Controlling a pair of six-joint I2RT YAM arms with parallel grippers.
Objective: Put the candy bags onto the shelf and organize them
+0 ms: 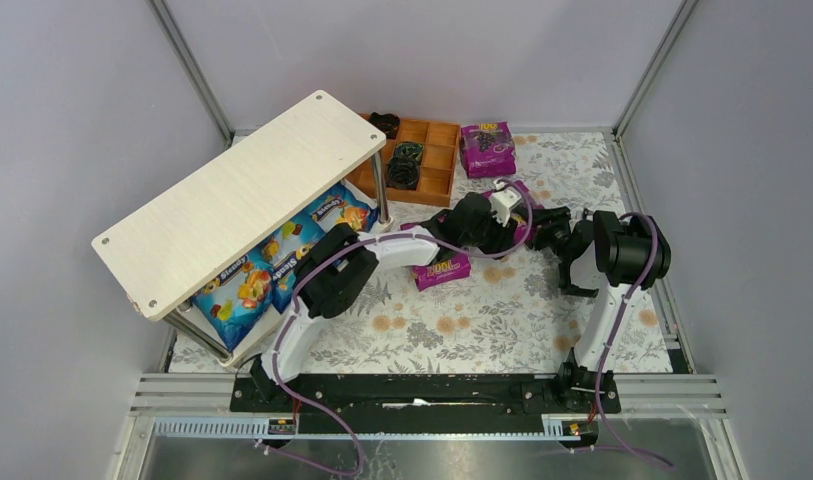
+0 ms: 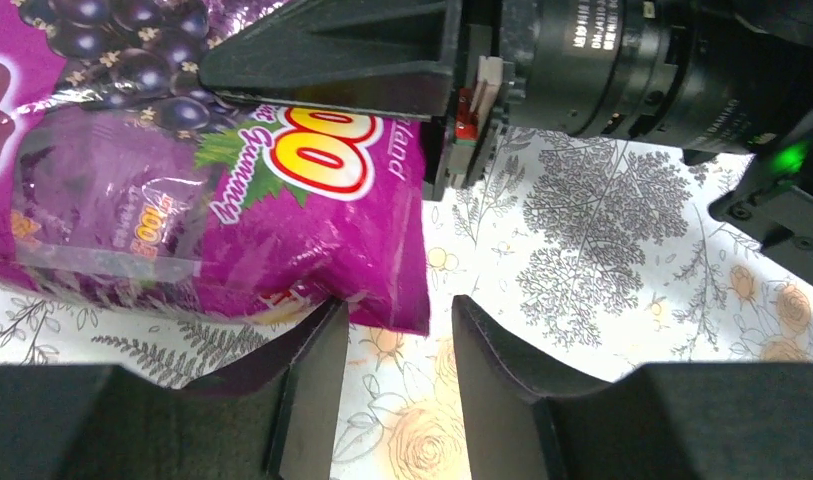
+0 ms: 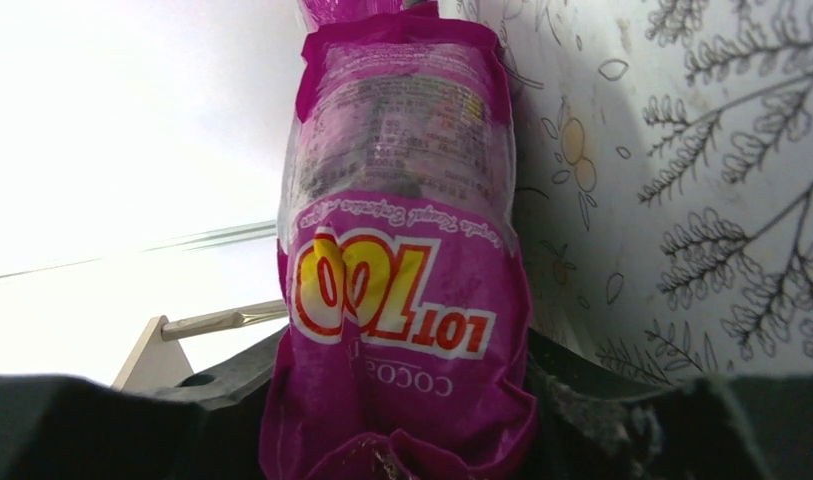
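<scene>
I will next raise my right gripper to the left in the top view and release the bag onto the upper board's end by the tray, because that board is bare.
My right gripper point(image 1: 542, 228) point(image 3: 402, 375) is shut on a magenta-purple grape candy bag point(image 3: 402, 250), held off the table at centre right point(image 1: 525, 192). In the left wrist view that bag point(image 2: 232, 200) hangs under the right gripper's black finger point(image 2: 322, 50). My left gripper point(image 2: 390, 335) point(image 1: 510, 230) is open just below it, and the bag's lower corner is between the two fingertips. A second purple bag point(image 1: 442, 270) lies on the table, and a third point(image 1: 487, 148) lies at the back. The pale two-tier shelf point(image 1: 242, 195) stands at left, with several blue candy bags point(image 1: 282, 260) on its lower board.
An orange-brown compartment tray point(image 1: 437, 182) holding black coiled rings point(image 1: 404, 165) sits behind the shelf's right end. The table has a floral cloth point(image 1: 462, 330). Grey walls and metal posts close in the sides and back.
</scene>
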